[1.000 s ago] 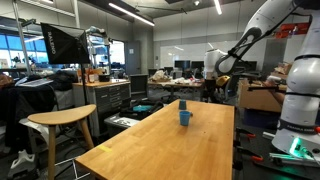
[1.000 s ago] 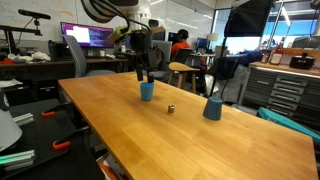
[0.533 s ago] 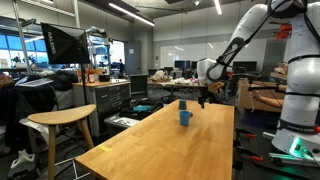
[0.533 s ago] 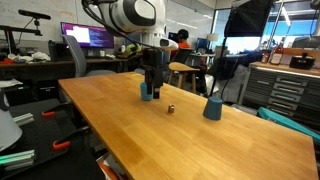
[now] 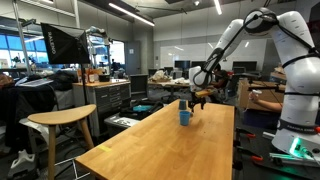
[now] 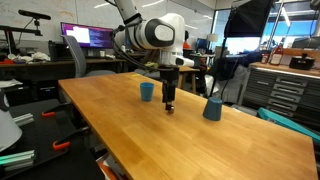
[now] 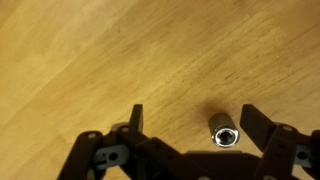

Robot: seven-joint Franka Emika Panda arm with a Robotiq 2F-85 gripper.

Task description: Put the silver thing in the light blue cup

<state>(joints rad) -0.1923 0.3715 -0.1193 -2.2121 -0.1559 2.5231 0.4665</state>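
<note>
I need to lower my gripper around the silver thing while moving to the right in the wrist view. The silver thing is below, nearer the finger on that side.
The silver thing (image 7: 225,132) is a small metal cylinder lying on the wooden table (image 6: 200,140). In the wrist view it sits between my gripper's (image 7: 196,125) open fingers, closer to the right finger. In an exterior view my gripper (image 6: 169,99) hangs low over the table, and the silver thing shows just beneath it. The light blue cup (image 6: 147,91) stands upright a short way beside the gripper. In an exterior view the cup (image 5: 184,116) stands in front of the gripper (image 5: 197,100).
A darker teal cup (image 6: 212,109) stands on the table on the gripper's other side, and it also shows in an exterior view (image 5: 183,103). A wooden stool (image 5: 62,118) stands beside the table. Desks, monitors and cabinets surround it.
My gripper has moved across the table and down, and now sits low over the silver thing with its fingers open.
</note>
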